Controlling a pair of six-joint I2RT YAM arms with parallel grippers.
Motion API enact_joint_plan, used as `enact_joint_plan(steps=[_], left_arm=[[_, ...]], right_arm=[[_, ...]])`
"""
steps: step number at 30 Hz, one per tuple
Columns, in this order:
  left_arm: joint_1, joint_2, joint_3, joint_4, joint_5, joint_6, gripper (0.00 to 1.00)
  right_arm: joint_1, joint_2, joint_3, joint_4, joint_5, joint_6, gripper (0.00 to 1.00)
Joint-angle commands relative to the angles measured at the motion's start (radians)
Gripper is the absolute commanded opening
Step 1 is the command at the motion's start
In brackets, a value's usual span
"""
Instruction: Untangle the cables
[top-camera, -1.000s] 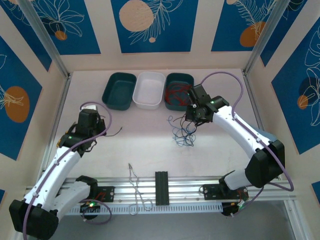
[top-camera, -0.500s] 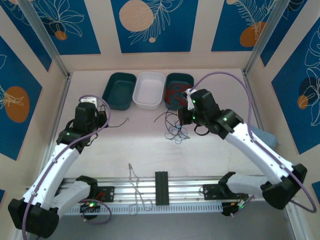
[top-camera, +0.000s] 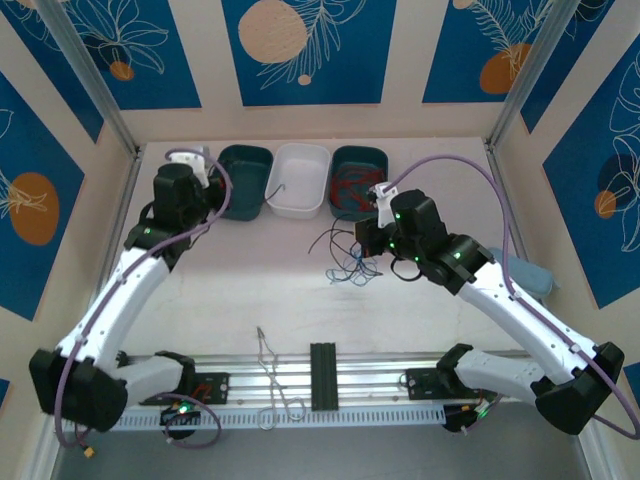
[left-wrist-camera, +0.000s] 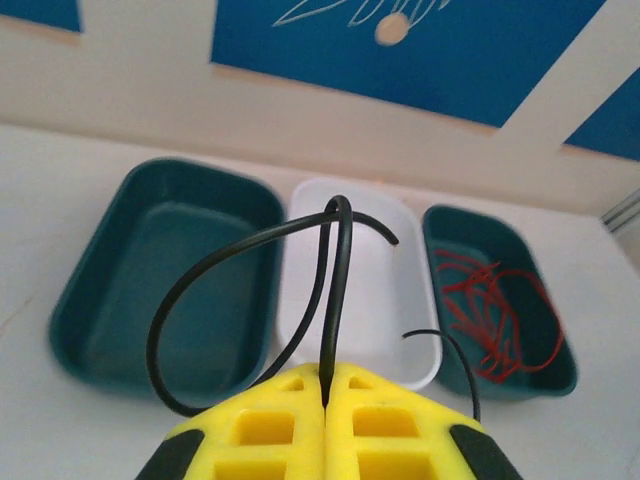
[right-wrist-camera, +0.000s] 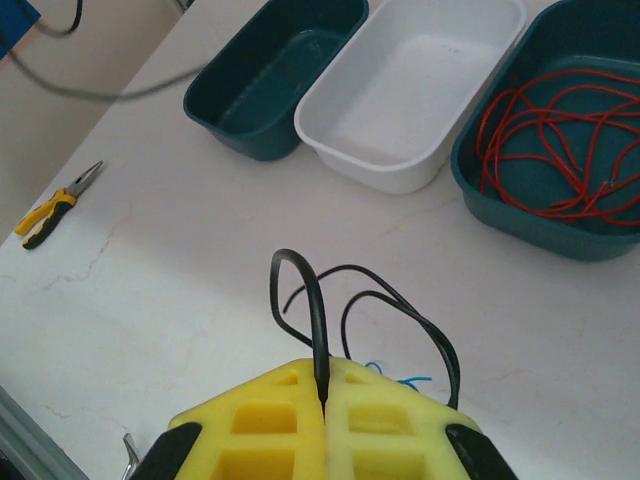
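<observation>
My left gripper will swing over the white tray (top-camera: 300, 180) next, since it is free of red cables, and then go down and let go of the black cable.
My left gripper (top-camera: 213, 191) hangs beside the left teal tray (top-camera: 238, 182), shut on a black cable (left-wrist-camera: 335, 262) that loops up in front of the trays. My right gripper (top-camera: 363, 239) is over the table below the right teal tray (top-camera: 362, 160) and is shut on a black strand (right-wrist-camera: 316, 310). Its loops (top-camera: 325, 241) and some blue strands (top-camera: 350, 272) trail under it. A bit of blue strand (right-wrist-camera: 405, 380) peeks past the right fingers. Red cables (right-wrist-camera: 560, 140) lie coiled in the right teal tray (left-wrist-camera: 560, 375). The white tray (top-camera: 300, 180) stands between the two teal ones.
Yellow-handled pliers (right-wrist-camera: 55, 205) lie on the table to the left. A silvery scissor-like tool (top-camera: 272, 385) rests over the front aluminium rail (top-camera: 380, 375). Walls close the table on three sides.
My left arm has swung back toward the trays with its black cable. My right arm has moved left and higher with the black and blue strands, and the two grippers have come a little closer together.
</observation>
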Motion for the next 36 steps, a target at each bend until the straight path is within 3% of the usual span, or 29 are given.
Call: enact_joint_plan(steps=[1,7,17,26,36], left_arm=[[0.008,0.098,0.085,0.129,0.104,-0.026,0.0],[-0.004,0.298,0.224,0.183,0.143,0.002,0.0],[-0.066,0.585,0.474,0.039,0.003,0.189,0.0],[-0.139,0.753,0.589,-0.053,-0.069,0.307,0.0],[-0.164,0.895,0.656,-0.11,-0.076,0.324,0.0]], right_arm=[[0.006,-0.007,-0.001,0.058,-0.015,0.023,0.0],[0.007,0.013,-0.007,0.063,-0.026,0.047,0.0],[0.011,0.039,-0.014,0.058,0.007,0.071,0.0],[0.008,0.045,-0.045,0.038,0.055,0.116,0.0],[-0.003,0.042,-0.056,0.013,0.071,0.141,0.0]])
